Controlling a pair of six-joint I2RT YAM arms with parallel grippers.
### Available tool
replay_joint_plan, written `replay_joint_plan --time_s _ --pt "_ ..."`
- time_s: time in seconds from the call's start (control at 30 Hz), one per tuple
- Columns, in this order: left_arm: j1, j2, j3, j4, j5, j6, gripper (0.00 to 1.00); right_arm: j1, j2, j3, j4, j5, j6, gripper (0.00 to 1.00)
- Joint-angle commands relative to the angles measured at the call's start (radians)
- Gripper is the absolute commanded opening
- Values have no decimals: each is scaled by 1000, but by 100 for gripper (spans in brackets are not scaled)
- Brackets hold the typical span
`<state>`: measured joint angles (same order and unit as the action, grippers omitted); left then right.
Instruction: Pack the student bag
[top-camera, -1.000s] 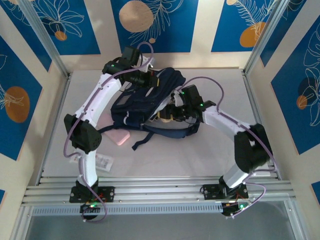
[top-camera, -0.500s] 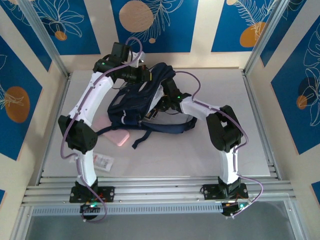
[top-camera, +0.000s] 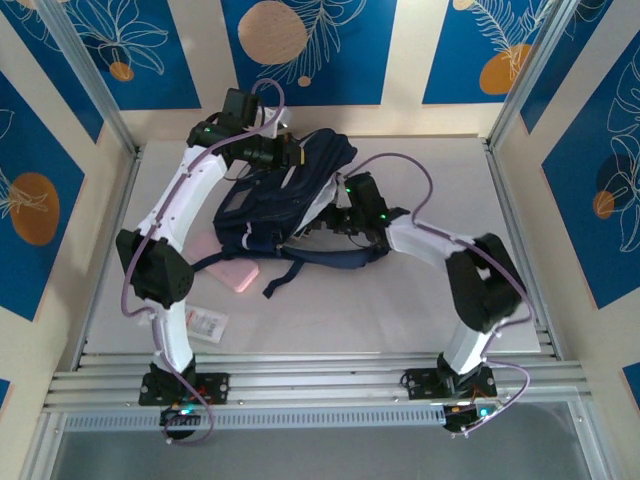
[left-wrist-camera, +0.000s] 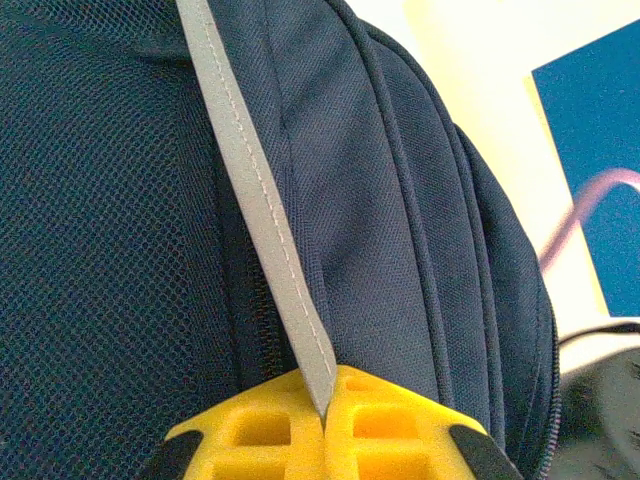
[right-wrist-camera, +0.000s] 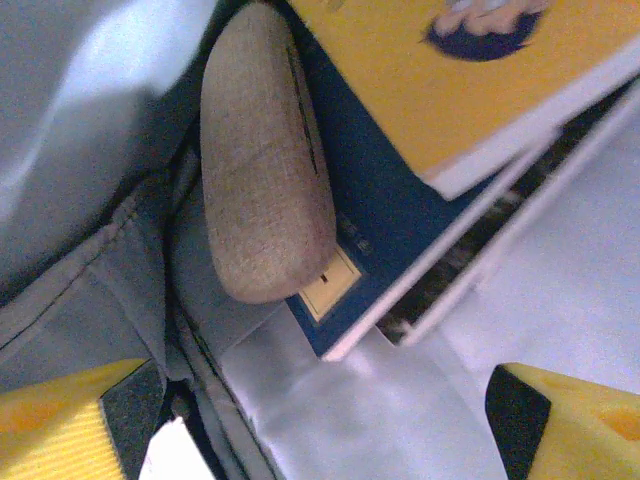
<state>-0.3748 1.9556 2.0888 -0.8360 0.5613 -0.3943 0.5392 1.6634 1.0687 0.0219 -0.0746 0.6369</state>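
I will lower the light grey strap toward the bag's opening (top-camera: 321, 204) with my left gripper and release it, as the case and books are already inside.
The student bag (top-camera: 262, 205) lies mid-table, navy with a grey stripe, its mouth facing right. At its back top edge my left gripper (top-camera: 292, 157) pinches it. Up close, the yellow fingers (left-wrist-camera: 400, 430) of my left gripper (left-wrist-camera: 325, 425) are shut on the bag's grey stripe (left-wrist-camera: 265, 210). My right gripper (top-camera: 322, 222) is at the bag's mouth. From the wrist, my right gripper (right-wrist-camera: 320, 425) is open, with nothing between its fingers. Past it, inside on the pale lining (right-wrist-camera: 330, 410), lie a tan fabric case (right-wrist-camera: 262, 160), a blue book (right-wrist-camera: 400, 225) and a yellow book (right-wrist-camera: 470, 90).
A pink flat item (top-camera: 235, 272) lies on the table just left of the bag's dark straps (top-camera: 300, 268). A small white packet (top-camera: 207, 322) sits by the left arm's base. Open table stretches to the right and front of the bag.
The right gripper, shut on a tan item at the bag's mouth a second ago, pushed into the bag, opened and drew back a little. The left arm shifted slightly left, still holding the bag.
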Motion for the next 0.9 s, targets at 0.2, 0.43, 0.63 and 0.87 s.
replay_joint_plan --time_s 0.2,0.43,0.63,0.87 --pt "-17 -79 -155 189 58 -33 0 -32 -423 -275 -196 453 155 79" --pt "-95 -25 -250 227 22 -23 0 24 -761 -424 -356 597 186 76" --pt "-130 41 -246 278 61 -82 17 86 -820 -372 -438 569 65 78" --pt "-123 -53 -244 223 10 -77 56 146 -779 -331 -403 506 -26 80"
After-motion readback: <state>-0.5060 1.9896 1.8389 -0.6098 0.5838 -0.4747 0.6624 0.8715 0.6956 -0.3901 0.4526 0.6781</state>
